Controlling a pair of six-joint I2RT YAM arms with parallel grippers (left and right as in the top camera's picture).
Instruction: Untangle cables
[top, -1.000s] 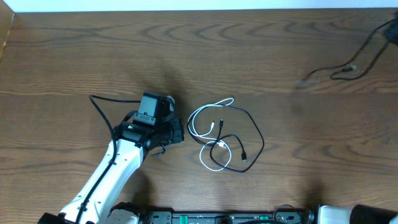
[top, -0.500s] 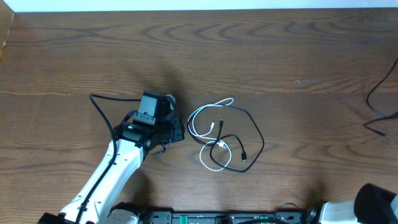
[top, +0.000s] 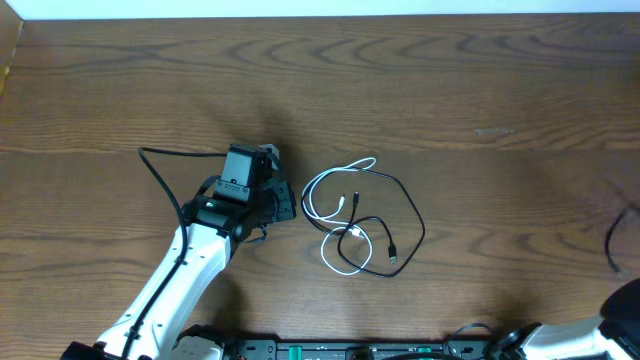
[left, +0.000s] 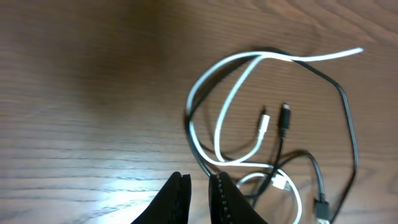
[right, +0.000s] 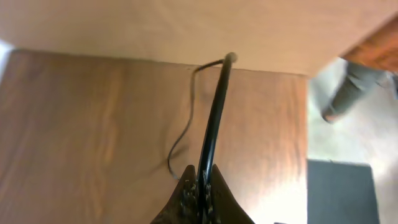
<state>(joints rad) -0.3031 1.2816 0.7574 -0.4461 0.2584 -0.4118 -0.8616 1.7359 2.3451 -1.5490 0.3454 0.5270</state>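
This black cable is well apart from the tangle, so my right gripper will next move down toward the bare tabletop (right: 249, 143) beside the cable's curve and release it there.
A white cable (top: 318, 205) and a black cable (top: 415, 215) lie looped through each other at the table's middle. Both also show in the left wrist view, white (left: 217, 124) and black (left: 348, 118), with small plug ends inside the loops. My left gripper (top: 288, 203) sits just left of the tangle, its jaws (left: 199, 179) almost closed with nothing between them. My right gripper (right: 200, 180) is shut on another black cable (right: 214, 112) that rises from its jaws. A curve of that cable (top: 612, 245) shows at the overhead view's right edge.
The left arm's own thick black wire (top: 160, 165) arches through the air above the arm and to its left. The right arm (top: 615, 320) is only partly in view at the bottom right corner. The table's edge and floor (right: 348, 124) show in the right wrist view.
The black cable at the far right has travelled from the upper right down to the lower right edge with the right arm. The left gripper and the middle tangle have barely moved.
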